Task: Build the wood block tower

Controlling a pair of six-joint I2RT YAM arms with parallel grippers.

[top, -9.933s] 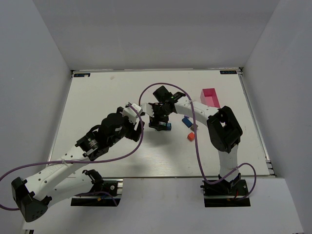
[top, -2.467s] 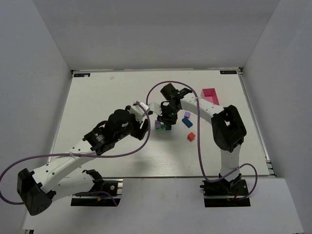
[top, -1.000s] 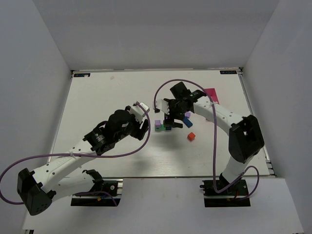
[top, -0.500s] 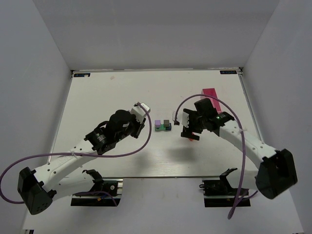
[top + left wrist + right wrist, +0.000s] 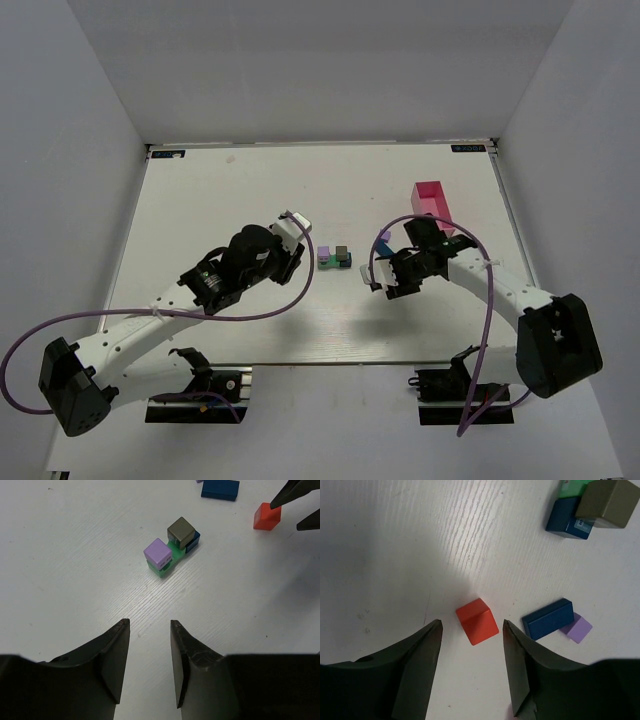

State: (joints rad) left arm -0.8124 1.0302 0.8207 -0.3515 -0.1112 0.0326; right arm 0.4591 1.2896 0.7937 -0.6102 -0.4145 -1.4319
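Observation:
Next I need to lower my right gripper over the red cube, turning it slightly to square its fingers with the sides, since the cube lies skewed.
The wood block tower stands mid-table: a purple cube and a grey-brown cube sit on a green block with a blue one at its right end. My left gripper is open and empty, short of the tower, also seen from above. My right gripper is open, low over the table, with a loose red cube lying at its fingertips, not gripped. From above, the right gripper hides that cube. The tower's edge shows in the right wrist view.
A loose blue block and a small purple cube lie just behind the red cube, also seen from above. A pink rectangular box stands at the back right. The table's white walls surround it.
My right gripper has left the tower and swung right and toward the near edge, coming down over the red cube. The left gripper has hardly moved.

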